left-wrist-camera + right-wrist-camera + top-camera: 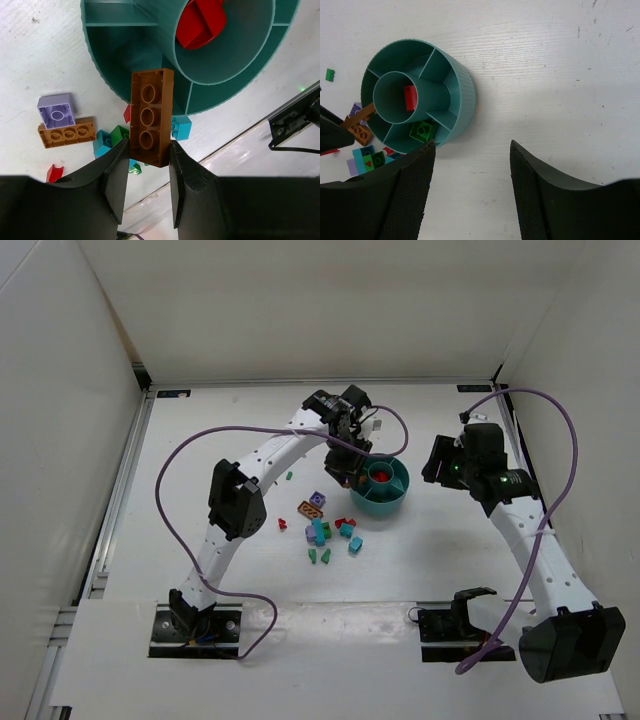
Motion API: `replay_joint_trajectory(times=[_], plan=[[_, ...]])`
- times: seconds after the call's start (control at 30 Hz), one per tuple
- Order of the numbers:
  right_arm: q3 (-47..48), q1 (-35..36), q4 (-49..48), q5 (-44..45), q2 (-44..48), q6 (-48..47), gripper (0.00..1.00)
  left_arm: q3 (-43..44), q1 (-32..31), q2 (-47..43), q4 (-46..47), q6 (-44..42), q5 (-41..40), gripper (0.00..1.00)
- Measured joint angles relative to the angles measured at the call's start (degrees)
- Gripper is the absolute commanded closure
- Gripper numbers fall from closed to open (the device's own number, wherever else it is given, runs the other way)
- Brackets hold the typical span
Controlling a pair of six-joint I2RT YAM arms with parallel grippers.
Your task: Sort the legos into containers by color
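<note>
My left gripper rises slightly over the bowl's outer section (pixel 361 484) (pixel 134 56) under the brown brick next and opens, as that looks empty and the bowl's central cup holds red.
My left gripper (pixel 148 152) is shut on a long brown brick (pixel 151 113) and holds it over the left rim of the round teal bowl (pixel 107 47), above an outer compartment. The bowl's central cup holds a red brick (pixel 200 22). In the top view the left gripper (pixel 345 468) is at the bowl's (pixel 381 502) left edge. My right gripper (pixel 470 170) is open and empty to the right of the bowl (pixel 462 87); a green brick (pixel 421 131) lies in one compartment. Loose legos (pixel 325 532) lie left of the bowl.
On the table in the left wrist view lie a purple brick (pixel 56 110), another brown brick (pixel 66 132), a teal brick (pixel 181 127) and a small red piece (pixel 54 173). A lone green brick (pixel 289 477) lies apart. White walls enclose the table.
</note>
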State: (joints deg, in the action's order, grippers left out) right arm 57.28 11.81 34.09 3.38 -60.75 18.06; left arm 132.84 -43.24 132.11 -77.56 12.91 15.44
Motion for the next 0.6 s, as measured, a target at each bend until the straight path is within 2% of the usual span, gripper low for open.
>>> replay_joint_trajectory(times=[0.03,0.13,0.27,0.37,0.43,0.5,0.6], plan=[[0.00,-0.20,-0.11,-0.31,-0.17,0.00,0.36,0.02,0.00,0.00,0.07,-0.02,0.02,0.68],[0.00,-0.87,-0.26,-1.05,-0.85,0.00,0.36,0.44,0.00,-0.02,-0.04,-0.37,-0.04,0.68],[0.00,-1.64,-0.81,-1.92,-1.18,0.00,0.36,2.82,0.00,0.00,-0.42,-0.61,-0.37,0.51],[0.00,-2.10,-1.25,-2.99,-1.25,0.02,0.36,4.85,0.00,0.00,-0.17,-1.07,-0.42,0.46],[-0.02,-2.45,-1.27,-3.61,-1.29,0.00,0.36,5.33,0.00,0.00,-0.04,-1.16,-0.44,0.49],[0.00,-2.73,-1.29,-4.02,-1.46,0.00,0.36,5.35,0.00,0.00,-0.07,-1.16,-0.46,0.57],[-0.02,-3.06,-1.29,-4.79,-1.68,0.00,0.36,5.35,0.00,0.00,-0.04,-1.51,-0.46,0.60]])
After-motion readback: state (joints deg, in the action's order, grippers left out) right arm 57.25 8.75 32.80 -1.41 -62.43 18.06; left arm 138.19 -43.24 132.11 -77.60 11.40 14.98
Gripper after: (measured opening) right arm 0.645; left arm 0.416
